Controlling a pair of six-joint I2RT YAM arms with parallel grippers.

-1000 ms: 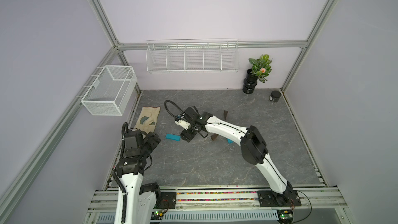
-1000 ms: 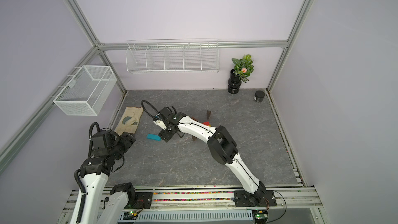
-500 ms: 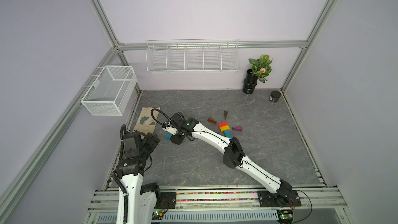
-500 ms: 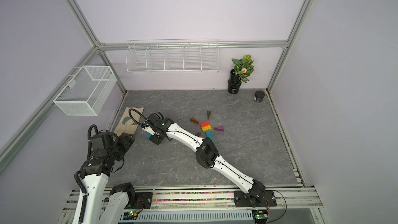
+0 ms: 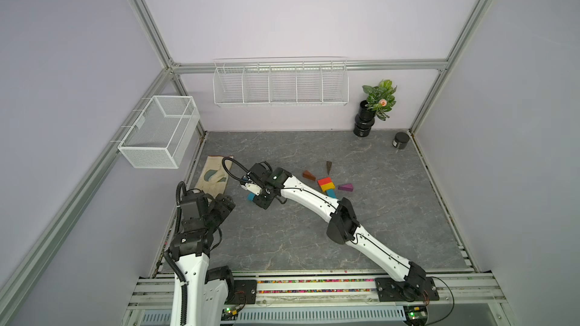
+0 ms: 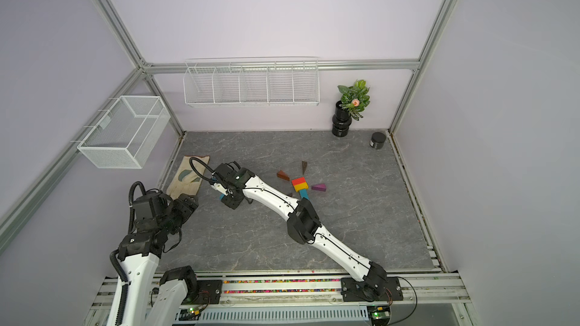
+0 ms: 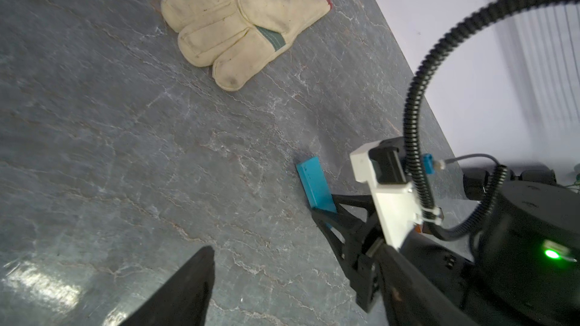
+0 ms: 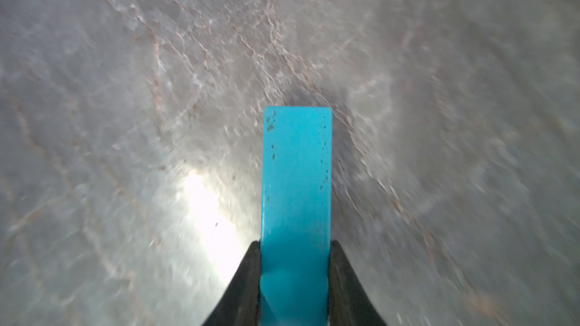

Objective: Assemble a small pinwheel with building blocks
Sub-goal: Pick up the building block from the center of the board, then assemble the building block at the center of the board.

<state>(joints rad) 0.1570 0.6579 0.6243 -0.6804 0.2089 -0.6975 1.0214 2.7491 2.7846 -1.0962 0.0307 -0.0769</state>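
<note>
My right gripper swings across the table toward the teal stem next, lowers the bar against its near end and releases, since both are teal.
My right gripper [image 8: 296, 246] is shut on one end of a long teal bar [image 8: 296, 177], low over the table in front of the glove; in both top views only the bar's tip [image 5: 251, 196] [image 6: 223, 196] shows beside the jaws. To the right lies the partly built pinwheel: a red-and-yellow centre [image 5: 325, 183], brown wedges [image 5: 308, 175] [image 5: 328, 167], a purple wedge [image 5: 345, 187] and a teal stem [image 5: 331, 193] partly under my right arm. My left gripper [image 5: 224, 203] hangs open and empty at the table's left edge; both fingers [image 7: 188, 290] show.
A beige work glove [image 5: 213, 177] [image 7: 238, 23] lies at the left, just behind both grippers. A black vase with a plant [image 5: 365, 122] and a small black jar [image 5: 400, 141] stand at the back right. Wire baskets [image 5: 160, 131] hang on the walls.
My right gripper moved left from beside the pinwheel to the loose teal bar and closed its jaws on it. The left arm has stayed still.
</note>
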